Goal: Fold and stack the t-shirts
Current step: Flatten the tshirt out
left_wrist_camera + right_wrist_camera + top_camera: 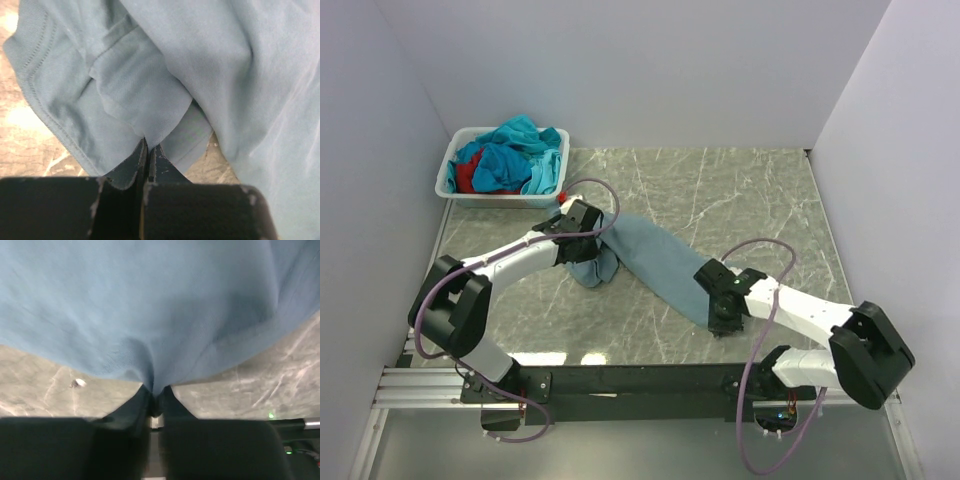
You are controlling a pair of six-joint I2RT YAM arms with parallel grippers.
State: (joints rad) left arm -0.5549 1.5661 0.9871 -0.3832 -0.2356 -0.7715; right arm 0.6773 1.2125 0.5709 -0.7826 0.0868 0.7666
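The robot next needs to lift its right gripper outward and to the right in the top view, then let the shirt's held edge drop from above the table (752, 335) (255, 392), since the shirt lies bunched.
A dusty grey-blue t-shirt (655, 262) lies stretched in a long band across the table middle, bunched at its left end. My left gripper (582, 245) is shut on a fold of that bunched end (150, 120). My right gripper (720, 308) is shut on the shirt's near right edge (150, 330), pinching the cloth just above the table. More t-shirts, teal, blue and red (510, 160), are heaped in the white basket at the back left.
The white plastic basket (448, 180) stands at the back left corner of the marbled table (740, 200). White walls close in on the left, back and right. The black rail with the arm bases (640, 380) runs along the near edge.
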